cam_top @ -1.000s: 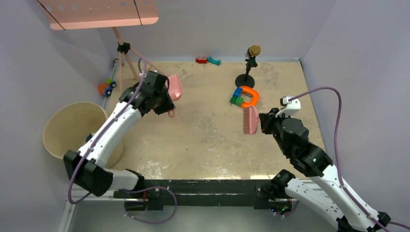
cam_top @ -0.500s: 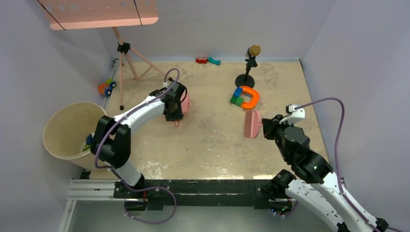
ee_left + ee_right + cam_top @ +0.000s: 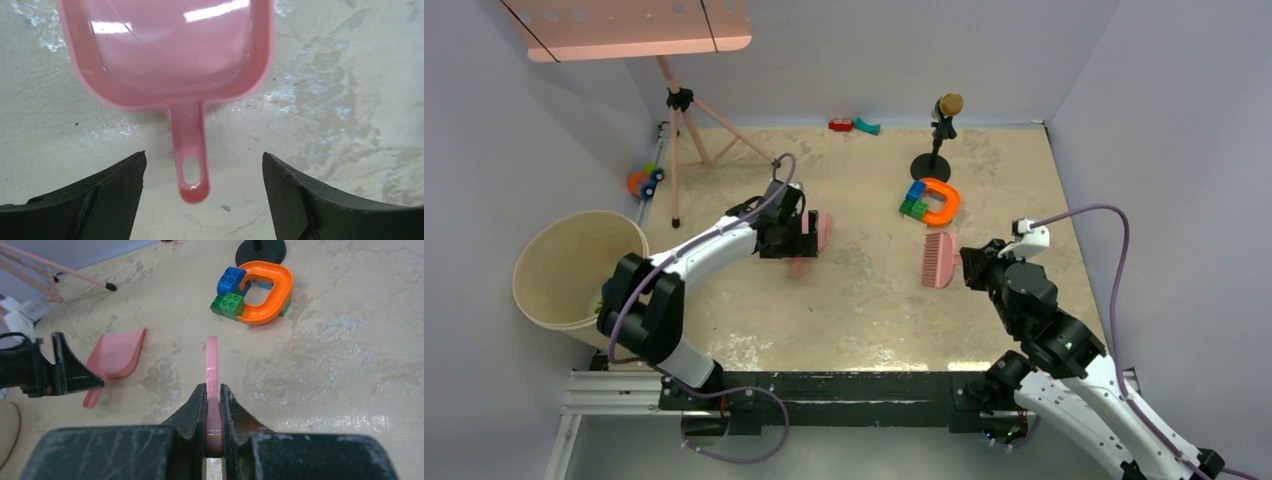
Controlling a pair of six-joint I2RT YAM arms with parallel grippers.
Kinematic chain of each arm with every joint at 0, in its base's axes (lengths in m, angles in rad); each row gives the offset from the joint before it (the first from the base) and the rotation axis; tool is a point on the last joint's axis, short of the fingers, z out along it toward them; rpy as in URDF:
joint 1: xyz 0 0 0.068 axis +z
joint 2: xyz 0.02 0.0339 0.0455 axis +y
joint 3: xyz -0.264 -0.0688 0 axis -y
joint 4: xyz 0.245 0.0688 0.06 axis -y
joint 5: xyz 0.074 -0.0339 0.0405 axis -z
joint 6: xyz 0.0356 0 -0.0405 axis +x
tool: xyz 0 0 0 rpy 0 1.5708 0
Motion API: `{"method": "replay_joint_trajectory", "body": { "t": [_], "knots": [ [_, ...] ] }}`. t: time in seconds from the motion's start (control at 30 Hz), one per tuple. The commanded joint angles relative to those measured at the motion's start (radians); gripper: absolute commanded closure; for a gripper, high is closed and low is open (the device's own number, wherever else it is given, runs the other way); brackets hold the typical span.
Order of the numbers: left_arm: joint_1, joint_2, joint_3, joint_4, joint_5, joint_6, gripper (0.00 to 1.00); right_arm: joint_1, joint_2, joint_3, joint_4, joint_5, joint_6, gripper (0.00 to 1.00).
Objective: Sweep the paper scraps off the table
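Note:
I need to lower my right gripper toward the dustpan (image 3: 170, 50) next and let go of the brush handle, because the tabletop is bare below the gripper and to its left in the top view.
No paper scraps show on the table (image 3: 864, 310) in any view. A pink dustpan (image 3: 170, 50) lies on the table left of centre, also in the top view (image 3: 822, 228). Its handle (image 3: 189, 165) points back between the fingers of my left gripper (image 3: 203, 156), which is open and not touching it. From above, that left gripper (image 3: 799, 245) hangs over the handle end. My right gripper (image 3: 213, 387) is shut on the handle of a pink brush (image 3: 212, 357). In the top view the brush (image 3: 941, 258) stands right of centre, ahead of the right gripper (image 3: 964, 262).
A beige bucket (image 3: 574, 262) stands off the table's left edge. Blue-green blocks with an orange horseshoe (image 3: 932, 200) sit behind the brush. A black figure stand (image 3: 939, 130), a pink tripod (image 3: 686, 130) and small red and teal toys (image 3: 854, 125) line the back.
My left arm came down toward the table with the dustpan, then opened and let it go. The right gripper and brush shifted slightly.

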Motion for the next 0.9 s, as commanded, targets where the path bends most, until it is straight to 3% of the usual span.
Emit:
{"method": "replay_joint_trajectory", "body": {
  "t": [0.0,0.2,0.37,0.47,0.57,0.67,0.73,0.87],
  "knots": [
    [-0.006,-0.184,-0.018,0.036,0.029,0.059,0.02,-0.002,0.010,-0.058,0.088,-0.075,0.066,1.00],
    [-0.007,-0.417,-0.101,-0.021,0.022,0.074,0.01,-0.002,0.018,-0.159,0.323,-0.238,0.159,1.00],
    [-0.012,-0.610,-0.242,0.010,0.082,0.028,0.01,-0.003,0.143,-0.259,0.667,-0.298,0.297,1.00],
    [-0.017,-0.708,-0.312,0.011,0.087,0.018,0.00,-0.004,0.248,-0.257,0.800,-0.254,0.376,1.00],
    [-0.026,-0.775,-0.354,0.003,0.083,-0.004,0.01,-0.004,0.320,-0.218,0.806,-0.157,0.443,0.97],
    [-0.028,-0.810,-0.375,-0.017,0.077,-0.017,0.00,-0.006,0.366,-0.118,0.557,-0.008,0.559,0.25],
    [-0.028,-0.824,-0.387,-0.020,0.077,-0.023,0.00,-0.006,0.379,-0.054,0.373,0.087,0.603,0.13],
    [-0.029,-0.839,-0.403,-0.012,0.098,-0.029,0.00,-0.005,0.323,-0.022,0.228,0.198,0.526,0.08]
  ]
}}
